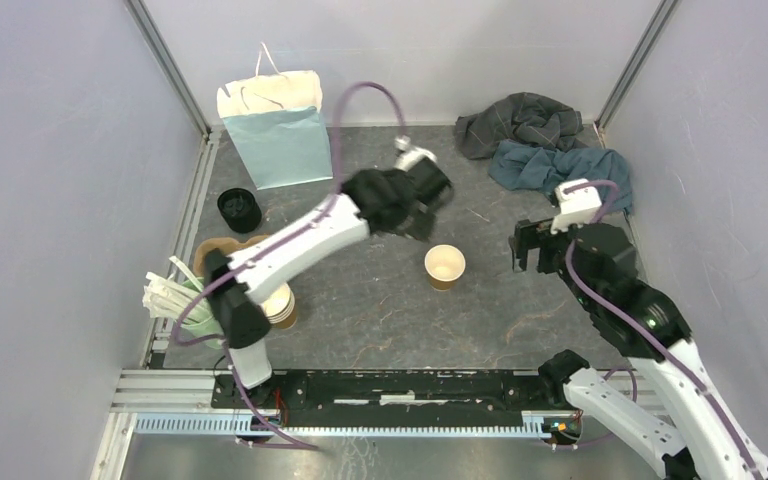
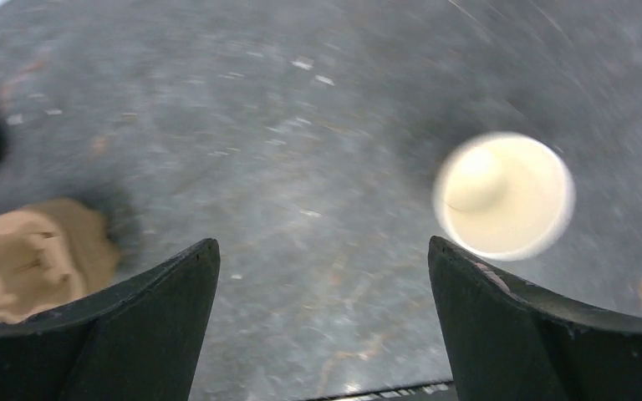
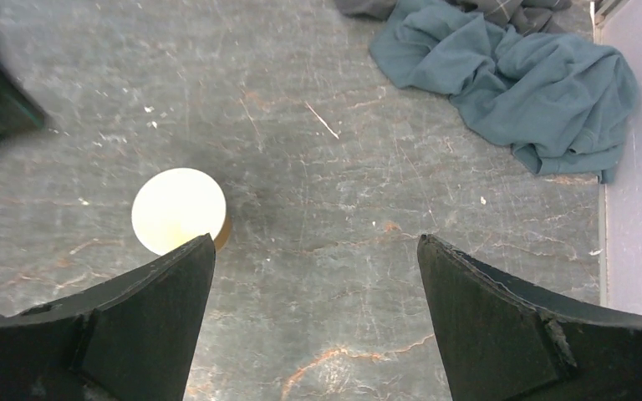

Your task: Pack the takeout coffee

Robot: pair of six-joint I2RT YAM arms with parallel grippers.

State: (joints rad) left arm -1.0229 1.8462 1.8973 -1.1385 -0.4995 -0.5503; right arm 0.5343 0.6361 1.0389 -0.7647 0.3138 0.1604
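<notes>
I need to move my left gripper across and down onto the top black lid's rim (image 1: pixel 222 203) next, because the stack is below the gripper and to its left in the top view.
No cup with a black lid shows in any view. One lidless brown paper cup (image 1: pixel 445 266) with a cream inside stands upright mid-table. My left gripper (image 1: pixel 426 212) hovers just behind and left of it, open and empty. In the left wrist view (image 2: pixel 324 251) the cup (image 2: pixel 506 194) lies beyond the right fingertip. My right gripper (image 1: pixel 527 246) is open and empty to the cup's right. In the right wrist view (image 3: pixel 316 246) the cup (image 3: pixel 177 209) sits at the left fingertip, outside the gap.
A pale blue paper bag (image 1: pixel 278 128) stands at the back left. A stack of black lids (image 1: pixel 239 208), a brown cardboard carrier (image 1: pixel 228 246), a stack of lidless cups (image 1: pixel 281 306) and a green cup of white sticks (image 1: pixel 182 303) are at left. Crumpled cloths (image 1: pixel 550 150) lie back right.
</notes>
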